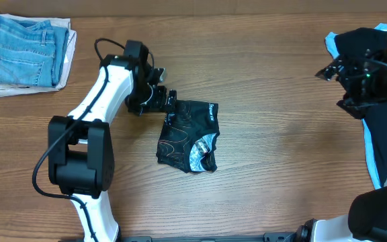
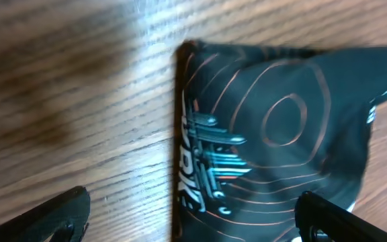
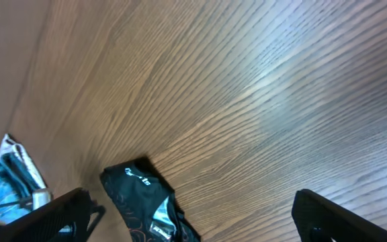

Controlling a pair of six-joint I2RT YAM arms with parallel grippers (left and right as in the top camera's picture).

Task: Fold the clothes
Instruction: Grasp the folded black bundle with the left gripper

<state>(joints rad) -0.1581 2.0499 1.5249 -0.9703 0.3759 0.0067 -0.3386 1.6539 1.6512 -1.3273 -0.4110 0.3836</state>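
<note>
My left gripper lowers next, then draws a little back along the shirt's white-printed side fold (image 2: 186, 196), since that fold already runs between its open fingers.
The black sports shirt (image 1: 188, 136) with thin orange contour lines lies folded into a small bundle near the middle of the wooden table. It also shows in the left wrist view (image 2: 274, 128) and in the right wrist view (image 3: 143, 198). My left gripper (image 1: 168, 102) is open and empty, low over the shirt's upper left edge; its fingers (image 2: 193, 218) straddle that edge. My right gripper (image 1: 332, 70) is open and empty, held high at the far right, well away from the shirt; its fingers (image 3: 197, 215) frame bare table.
Folded light-blue denim jeans (image 1: 25, 48) lie on a white cloth at the back left corner. A dark garment with a light-blue edge (image 1: 381, 144) hangs along the right side under my right arm.
</note>
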